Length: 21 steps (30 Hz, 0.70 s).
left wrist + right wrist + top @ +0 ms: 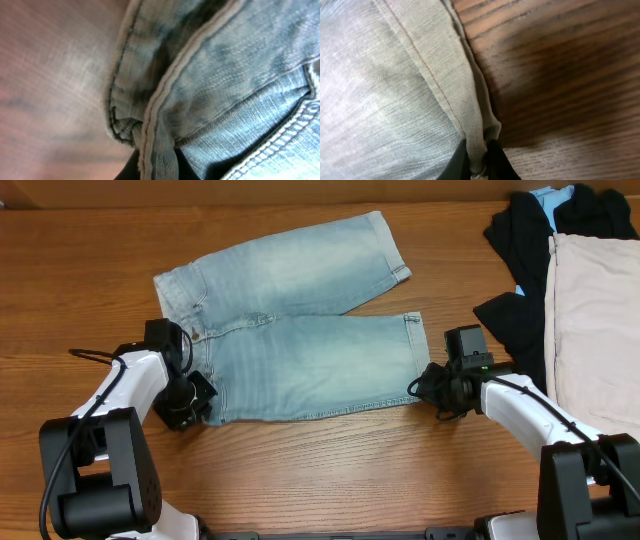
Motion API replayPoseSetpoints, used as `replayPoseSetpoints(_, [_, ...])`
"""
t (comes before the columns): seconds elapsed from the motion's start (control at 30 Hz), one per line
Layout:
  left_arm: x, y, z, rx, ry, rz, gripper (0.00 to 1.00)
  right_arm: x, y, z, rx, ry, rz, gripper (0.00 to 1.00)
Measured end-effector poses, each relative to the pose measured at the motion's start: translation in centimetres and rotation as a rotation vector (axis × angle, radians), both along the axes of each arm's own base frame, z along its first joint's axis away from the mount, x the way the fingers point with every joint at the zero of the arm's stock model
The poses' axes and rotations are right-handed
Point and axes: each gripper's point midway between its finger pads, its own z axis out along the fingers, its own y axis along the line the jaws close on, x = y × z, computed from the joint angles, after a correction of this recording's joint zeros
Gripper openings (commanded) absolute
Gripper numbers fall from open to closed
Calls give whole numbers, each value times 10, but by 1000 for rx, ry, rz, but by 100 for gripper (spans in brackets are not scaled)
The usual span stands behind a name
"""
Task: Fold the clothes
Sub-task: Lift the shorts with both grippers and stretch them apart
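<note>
I will next lift my right gripper, bring the hem outward onto the far leg's hem (389, 246) and let it go, because that leg lies uncovered beyond the near one.
The light-blue denim shorts (300, 320) lie spread flat on the wooden table, waistband to the left, two legs to the right. My left gripper (196, 402) is shut on the near waistband corner; the left wrist view shows the waistband seam (160, 125) pinched between the dark fingers (159, 172). My right gripper (424, 384) is shut on the hem corner of the near leg; the right wrist view shows the hem (465, 105) clamped between the fingers (478, 165).
A black garment (520, 250) and a beige garment (595, 320) lie piled at the table's right edge, close to the right arm. Bare wooden tabletop (330, 470) lies in front of the shorts.
</note>
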Motion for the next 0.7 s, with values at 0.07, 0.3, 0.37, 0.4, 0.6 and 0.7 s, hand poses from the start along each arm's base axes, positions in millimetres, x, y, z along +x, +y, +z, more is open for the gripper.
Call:
replayPoseSetpoints(0.07, [-9,-1,7,-9,47,-19,4,-5,-3,2,-5,32,-8,4])
replayPoseSetpoints(0.3, [16,7,94,3,77,-87,4,20,-17,94,24,-45,-25,4])
replayPoseSetpoints(0.37, [31,9,126,17,22,-100,4,33,-19,141,38,-146,-5,4])
replayPoseSetpoints(0.4, [32,9,137,19,22,-105,4,33,-19,154,40,-159,1,4])
replayPoseSetpoints(0.6, [40,6,200,27,-55,-128,4,26,-27,212,46,-232,18,4])
replayPoseSetpoints(0.7, [47,1,218,5,-128,-171,4,15,-30,228,42,-253,19,4])
